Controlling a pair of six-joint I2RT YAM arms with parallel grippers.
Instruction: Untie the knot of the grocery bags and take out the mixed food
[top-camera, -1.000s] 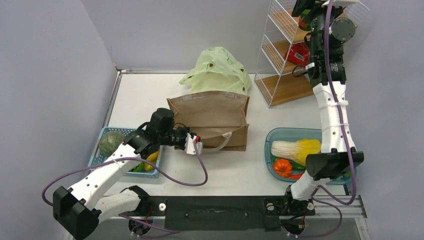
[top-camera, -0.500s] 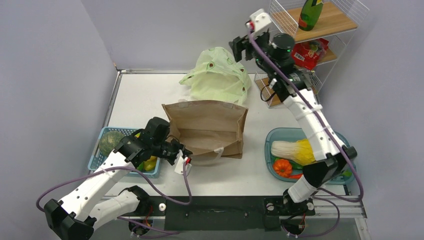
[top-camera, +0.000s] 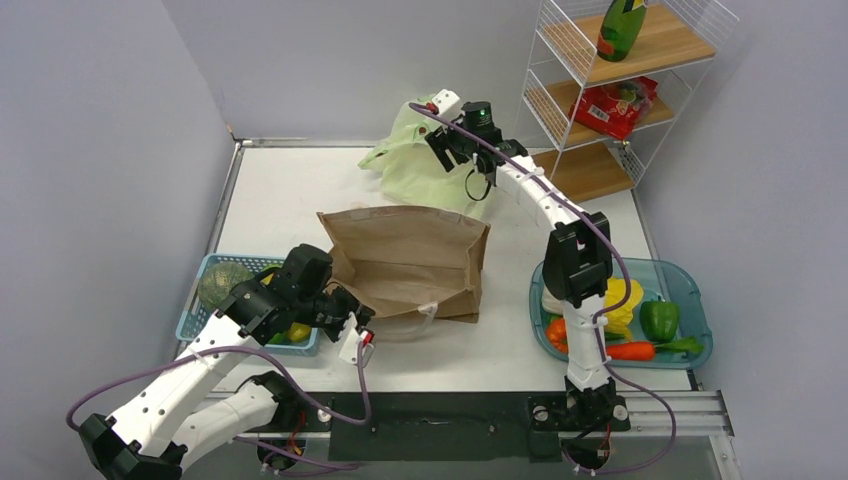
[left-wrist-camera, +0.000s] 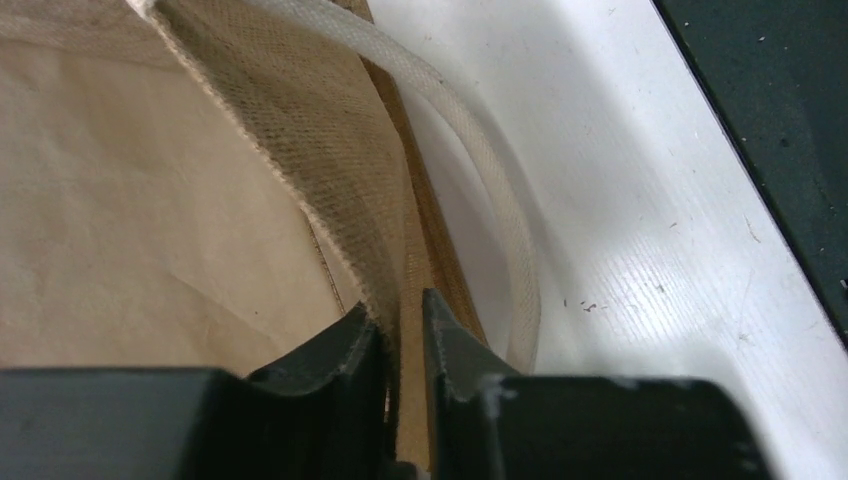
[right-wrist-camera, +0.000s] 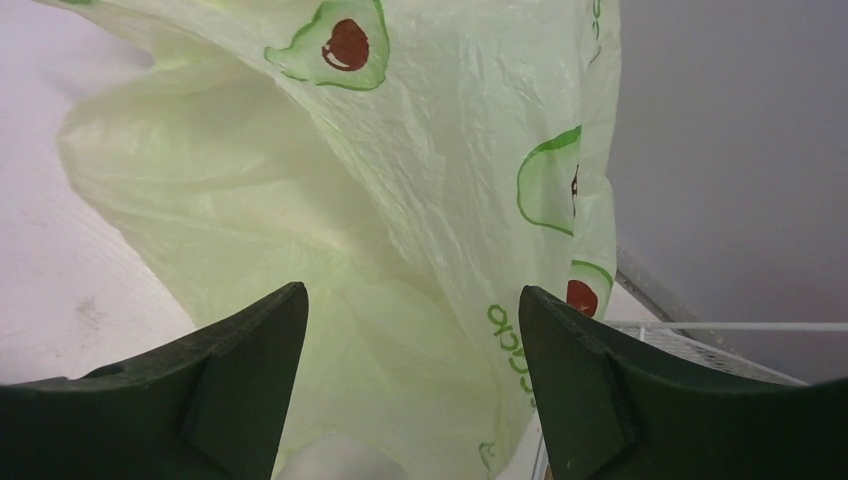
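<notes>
The robot's right gripper will next move toward the wire shelf and in onto the fold of film (top-camera: 452, 173) (right-wrist-camera: 492, 307), because that fold hangs off-center, by the finger nearer the shelf.
The pale green plastic bag (top-camera: 425, 160) sits at the back of the table, behind the brown paper bag (top-camera: 410, 255). My right gripper (top-camera: 442, 150) is open just above the plastic bag. In the right wrist view the plastic bag (right-wrist-camera: 400, 180) fills the space ahead of the open gripper (right-wrist-camera: 410, 292); no knot shows. My left gripper (top-camera: 370, 325) is shut on the paper bag's near rim (left-wrist-camera: 400, 290), next to a white rope handle (left-wrist-camera: 490, 200). The dark green bottle (top-camera: 618, 25) and the red packet (top-camera: 612, 105) are on the wire shelf.
A blue tray (top-camera: 690, 290) at the right holds the cabbage (top-camera: 622, 300), a ribbed orange piece (top-camera: 557, 330), a green pepper (top-camera: 658, 318) and a carrot (top-camera: 630, 350). A blue basket (top-camera: 200, 268) at the left holds a round green fruit (top-camera: 222, 283). The wire shelf (top-camera: 575, 170) stands back right.
My right arm swung down from the shelf to the plastic bag, leaving the bottle on the top shelf. My left gripper pulled the paper bag's rim toward the near left.
</notes>
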